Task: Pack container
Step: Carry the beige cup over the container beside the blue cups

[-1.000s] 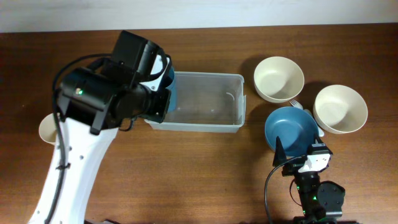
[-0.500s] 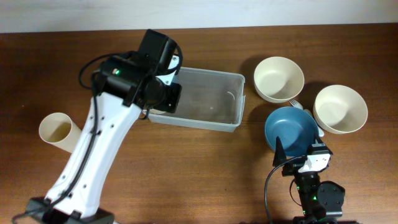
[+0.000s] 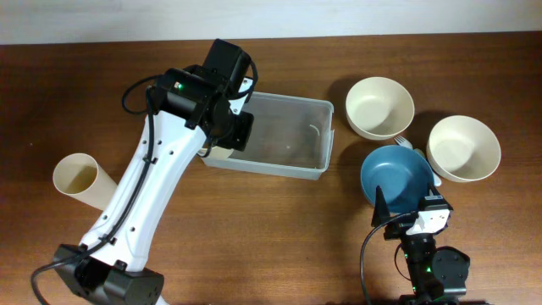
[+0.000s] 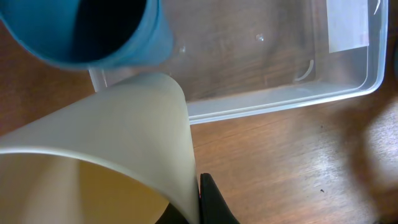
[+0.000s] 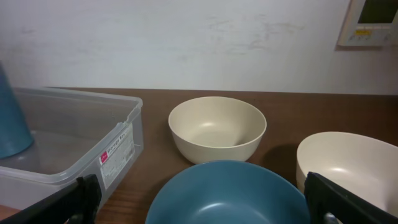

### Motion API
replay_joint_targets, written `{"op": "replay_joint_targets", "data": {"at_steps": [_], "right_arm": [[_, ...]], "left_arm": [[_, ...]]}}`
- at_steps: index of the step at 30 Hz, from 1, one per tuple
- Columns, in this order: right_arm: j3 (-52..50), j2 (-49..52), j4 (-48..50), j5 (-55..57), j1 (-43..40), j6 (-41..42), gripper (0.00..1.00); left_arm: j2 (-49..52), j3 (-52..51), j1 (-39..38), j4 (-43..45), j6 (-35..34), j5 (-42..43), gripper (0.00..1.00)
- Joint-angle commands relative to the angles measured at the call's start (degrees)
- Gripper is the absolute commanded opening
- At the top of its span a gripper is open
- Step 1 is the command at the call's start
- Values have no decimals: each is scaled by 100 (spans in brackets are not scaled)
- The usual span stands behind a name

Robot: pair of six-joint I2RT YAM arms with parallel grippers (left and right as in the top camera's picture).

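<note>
The cream cup is still held too high above the container, so my left gripper needs to lower it into the container point(image 3: 292, 140) first, to then release the cup beside the blue cup.
The clear plastic container point(image 3: 292, 140) lies mid-table, slightly askew. My left gripper point(image 3: 227, 127) hangs over its left end, hidden under the wrist in the overhead view. In the left wrist view the left gripper point(image 4: 198, 186) is shut on the wall of a cream cup point(image 4: 112, 155), just outside the container's rim point(image 4: 280, 102). A blue cup point(image 4: 93, 31) sits at the container's left end, seemingly inside; the right wrist view shows the blue cup point(image 5: 9, 118) too. My right gripper point(image 5: 211, 205) stands open by the table's front edge, over a blue bowl point(image 5: 249, 180).
Another cream cup point(image 3: 78, 176) lies on the table at the left. Two cream bowls point(image 3: 379, 108) point(image 3: 463, 148) stand right of the container, with the blue bowl point(image 3: 398, 175) in front of them. Something pale lies between the bowls.
My left arm has swung right and further over the container's left end, uncovering the cream cup on the left. The container has turned slightly askew. The right arm has not moved.
</note>
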Motion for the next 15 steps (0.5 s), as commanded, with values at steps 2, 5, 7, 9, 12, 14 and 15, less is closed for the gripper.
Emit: {"op": "replay_joint_targets", "data": {"at_steps": [2,5,7,9,12,14,15], "right_arm": [[-26,-50,-31,28,31,24,99],[-26,-50,-31,28,31,24,99],[-26,-50,-31,28,31,24,99],[-26,-50,-31,28,31,24,99],[-26,-50,-31,28,31,24,99],[-26,-50,-31,28,31,24,99],[-26,-50,-31,28,31,24,98]], "left_arm": [[160,-13,-7,103,-52,-94,2],[199,-13,-7,136,-50,-111,2],[245,-13,-20,164,-50,-168,2],[310,-13,-68,179,-52,-289,2],[409,-13,-166,177,-52,-452,1],[466,-13,-227,177,-52,-542,1],[501,-13,-256,184,-52,-577,1]]}}
